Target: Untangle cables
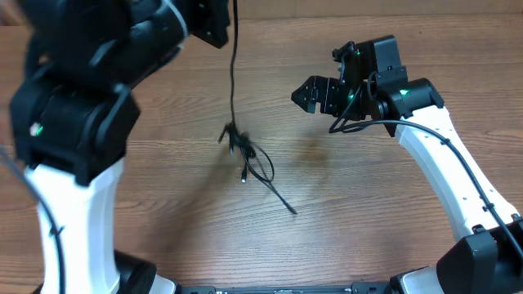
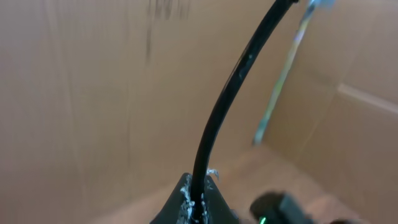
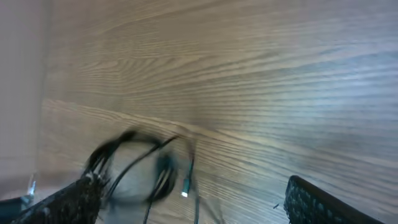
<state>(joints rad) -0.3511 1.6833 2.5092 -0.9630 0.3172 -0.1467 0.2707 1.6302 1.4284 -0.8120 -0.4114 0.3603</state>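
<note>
Next, my left gripper lowers first to get the piece of cable to the right in the overhead view, past the cable bundle, since bare table there (image 1: 319, 163) leaves it clear.
The cables (image 1: 248, 157) are a small tangled bundle of thin black cords hanging from my left gripper over the middle of the wooden table (image 1: 359, 204). One strand (image 1: 234, 73) rises straight up from the bundle to my left gripper (image 1: 214, 24), which is raised high. In the left wrist view the left gripper (image 2: 199, 198) is shut on this black cable (image 2: 224, 106). My right gripper (image 1: 301, 95) is open and empty, right of and above the bundle. In the right wrist view the right gripper (image 3: 193, 205) is spread wide, with the blurred bundle (image 3: 134, 165) and a small plug (image 3: 185, 193) between and ahead of its fingers.
One loose end (image 1: 282, 200) trails from the bundle toward the front right. The left arm's large black body (image 1: 73, 106) hangs over the left side of the table. A cardboard-coloured wall (image 2: 93, 93) fills the left wrist view.
</note>
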